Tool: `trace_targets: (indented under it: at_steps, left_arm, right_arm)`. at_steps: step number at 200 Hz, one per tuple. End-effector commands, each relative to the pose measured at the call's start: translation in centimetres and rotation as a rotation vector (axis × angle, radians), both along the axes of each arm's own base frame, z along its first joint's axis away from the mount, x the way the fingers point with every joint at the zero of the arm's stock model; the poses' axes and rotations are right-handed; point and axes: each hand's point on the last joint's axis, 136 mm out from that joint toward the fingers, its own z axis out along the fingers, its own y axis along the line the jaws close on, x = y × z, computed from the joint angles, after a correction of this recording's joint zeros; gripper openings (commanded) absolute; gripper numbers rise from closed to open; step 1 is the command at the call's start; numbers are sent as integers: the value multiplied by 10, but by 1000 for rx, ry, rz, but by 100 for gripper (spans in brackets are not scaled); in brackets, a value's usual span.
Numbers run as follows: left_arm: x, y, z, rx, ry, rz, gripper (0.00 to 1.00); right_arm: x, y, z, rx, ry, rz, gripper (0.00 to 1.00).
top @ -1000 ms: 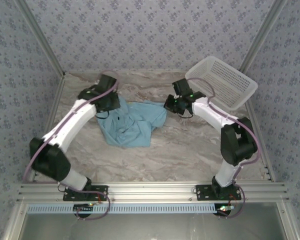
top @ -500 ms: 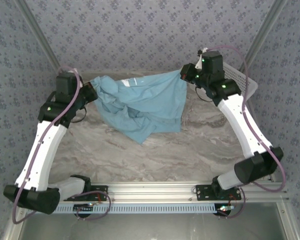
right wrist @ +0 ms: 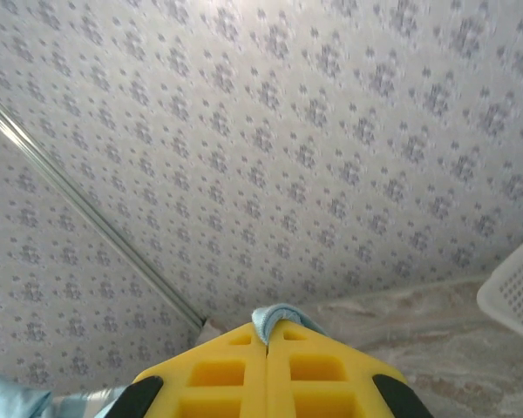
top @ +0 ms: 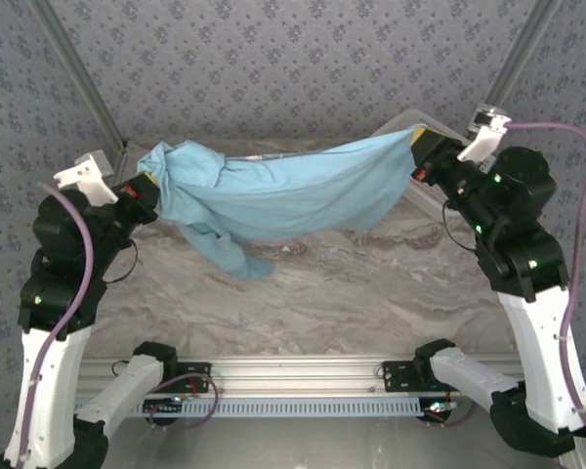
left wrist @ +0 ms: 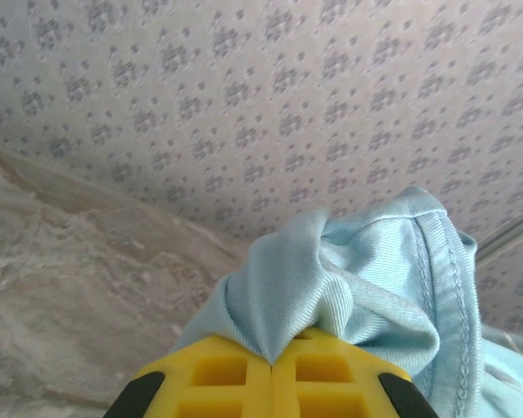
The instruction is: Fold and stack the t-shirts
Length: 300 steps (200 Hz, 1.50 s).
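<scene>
My left gripper swings outward and somewhat lower next and releases the shirt's end there, as the cloth hangs stretched between both grippers.
A light blue t-shirt (top: pixel 283 195) hangs in the air, stretched between my two grippers above the marble table (top: pixel 361 293). Its lower folds droop toward the table at the left of centre. My left gripper (top: pixel 148 191) is shut on the shirt's left end; in the left wrist view a bunch of blue cloth (left wrist: pixel 331 287) rises from between the closed yellow fingers (left wrist: pixel 218 374). High on the right, my right gripper (top: pixel 418 147) is shut on the other end, and only a small loop of hem (right wrist: pixel 275 318) pokes out past its fingertips (right wrist: pixel 314 366).
A white mesh basket (right wrist: pixel 519 292) sits at the back right of the table, mostly hidden behind the right arm in the top view. Patterned walls close in the back and both sides. The aluminium rail (top: pixel 293 376) with both arm bases runs along the near edge.
Both arms have risen and moved apart, lifting the t-shirt off the table and pulling it from a crumpled heap into a wide hanging span.
</scene>
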Motion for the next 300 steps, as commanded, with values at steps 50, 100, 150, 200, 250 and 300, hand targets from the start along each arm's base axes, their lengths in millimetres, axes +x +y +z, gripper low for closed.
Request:
trace_targets:
  at_steps: [50,100,150,200,250,300]
  left_arm:
    - [102,9,-18,4,132,116,1]
    - [245,37,-135,-15,462,172,27]
    - [224,25,-190,152,713,159,59]
    - [85,18,-279,107,1003,127,56]
    - [12,9,-335,9,1151,103,55]
    - [-5,15,-355,34,1208,115,55]
  right_arm:
    - [100,-10,-42,-35,145,-112,0]
    - [242,4,-192,-44,493,-71,17]
    - [231,29,-254,-119,659,-28,51]
    - [95,81,-348,-98,931,110,48]
    - [3,140,-438,80,1212,261,51]
    - [-25,165,-486,214,1350,243,50]
